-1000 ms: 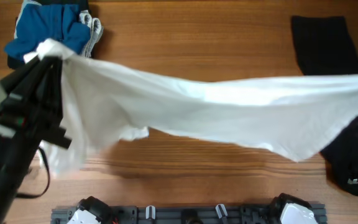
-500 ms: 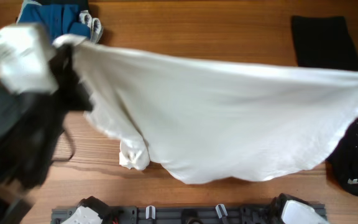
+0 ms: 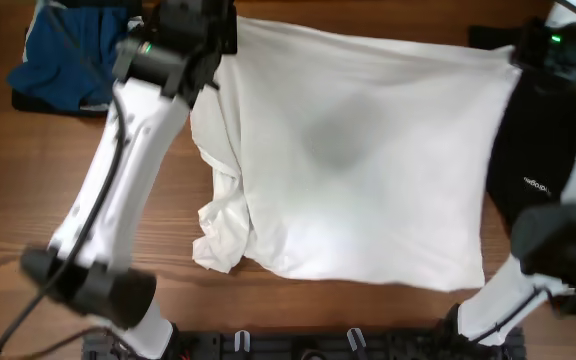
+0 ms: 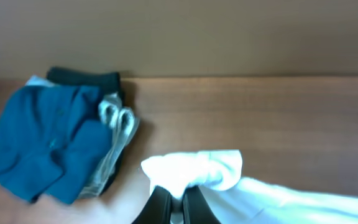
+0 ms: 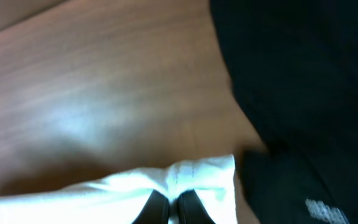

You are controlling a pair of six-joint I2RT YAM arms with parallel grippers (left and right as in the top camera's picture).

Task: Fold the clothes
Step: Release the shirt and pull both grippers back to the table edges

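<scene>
My left gripper should lower next and lay the white shirt's far-edge corner down near the blue garment, as both grippers stretch that edge above the table.
A large white T-shirt (image 3: 358,160) is held spread over the middle of the table, its near left part bunched in folds (image 3: 218,230). My left gripper (image 3: 226,25) is shut on the shirt's far left corner (image 4: 191,171), and the fingers (image 4: 161,205) pinch the bunched cloth. At the far right corner (image 5: 194,174), my right gripper (image 3: 524,48) is shut on the hem. A black garment (image 3: 538,140) with a small white logo (image 3: 535,185) lies under the shirt's right edge. A blue garment (image 3: 63,65) lies at the far left.
In the left wrist view the blue garment (image 4: 42,143) rests on a grey piece (image 4: 117,130) and a black piece (image 4: 82,78) in one pile. Both arms reach over the table's sides. A dark rail (image 3: 298,345) runs along the near edge.
Both arms have swung the white T-shirt from hanging stretched over the near half toward the far edge. It is now spread out, its far edge still in the air, with both grippers still on its far corners.
</scene>
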